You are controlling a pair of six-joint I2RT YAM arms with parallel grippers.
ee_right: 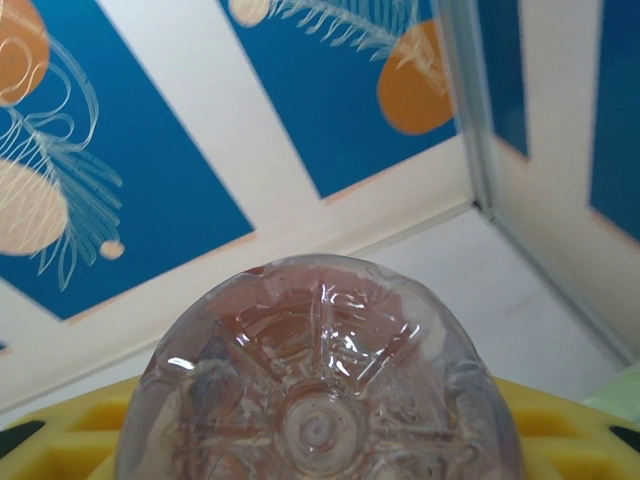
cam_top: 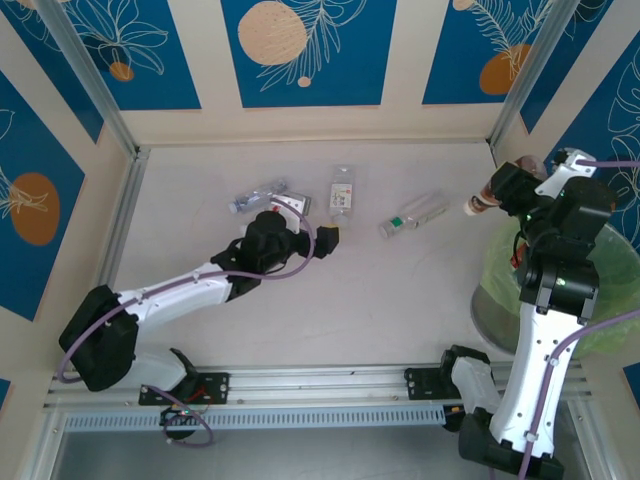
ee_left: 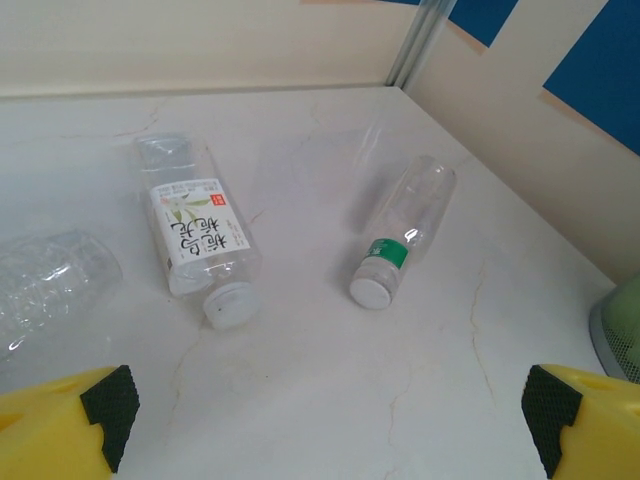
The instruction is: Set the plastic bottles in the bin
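My right gripper will next move back over the light-green bag [cam_top: 608,285] [ee_right: 615,402], which is below it and farther back, and release, because the clear bottle sticks out past the bin's rim.
My right gripper [cam_top: 503,196] is raised by the right wall, shut on a clear bottle with a brownish label [cam_top: 481,203], just left of the bin [cam_top: 494,300] with its light-green bag. In the right wrist view the bottle's ribbed base [ee_right: 318,372] sits between the yellow fingers. My left gripper [cam_top: 330,240] is open over the table's middle, nothing between its black pads [ee_left: 108,404]. Ahead of it lie a white-labelled bottle [ee_left: 196,232], a green-labelled bottle with a white cap [ee_left: 400,232] and a crushed clear bottle [ee_left: 42,288].
The three loose bottles [cam_top: 343,192] [cam_top: 413,215] [cam_top: 258,195] lie in a row toward the back of the white marbled table. Patterned blue walls close in the back and sides. The bin's mesh edge [ee_left: 620,328] shows at the far right.
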